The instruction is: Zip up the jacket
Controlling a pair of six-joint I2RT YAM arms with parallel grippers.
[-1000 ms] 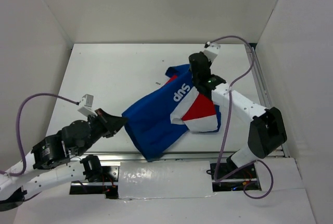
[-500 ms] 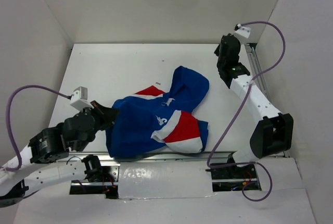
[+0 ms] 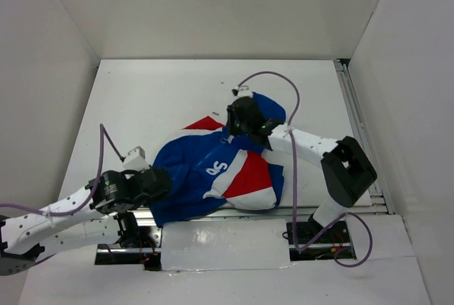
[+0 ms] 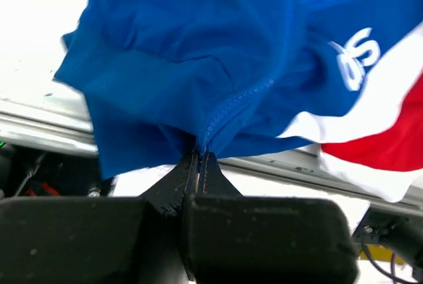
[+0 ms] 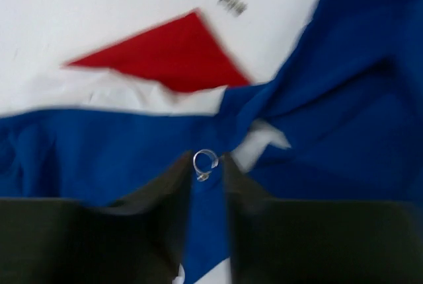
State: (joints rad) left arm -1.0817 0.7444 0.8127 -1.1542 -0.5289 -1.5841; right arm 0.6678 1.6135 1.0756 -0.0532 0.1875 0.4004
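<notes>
My left gripper next raises the hem, carries it outward, lowers it and releases, as the bare tabletop beyond the jacket lies outward of the gripper.
The blue jacket point(image 3: 206, 170) lies crumpled near the table's front edge, with its red-and-white panels and white lettering showing. My left gripper point(image 3: 156, 184) is shut on the jacket's bottom hem, right at the lower end of the zipper point(image 4: 238, 99). In the left wrist view the jaws point(image 4: 199, 155) are pressed together on blue fabric point(image 4: 198, 46). My right gripper point(image 3: 235, 126) is over the jacket's upper part, near the hood. In the right wrist view its fingers point(image 5: 207, 165) stand slightly apart, with the metal ring zipper pull point(image 5: 205, 160) between the tips over blue fabric point(image 5: 99, 152).
The white table point(image 3: 142, 99) is walled on the left, back and right. A metal rail point(image 3: 358, 113) runs along the right side. The front edge strip point(image 3: 213, 214) lies just under the jacket's hem. A small dark speck point(image 3: 215, 113) lies beyond the jacket.
The right gripper swung away to the far right, then came back down over the jacket's upper part. The jacket was dragged toward the near left. The left gripper moved nearer the front edge.
</notes>
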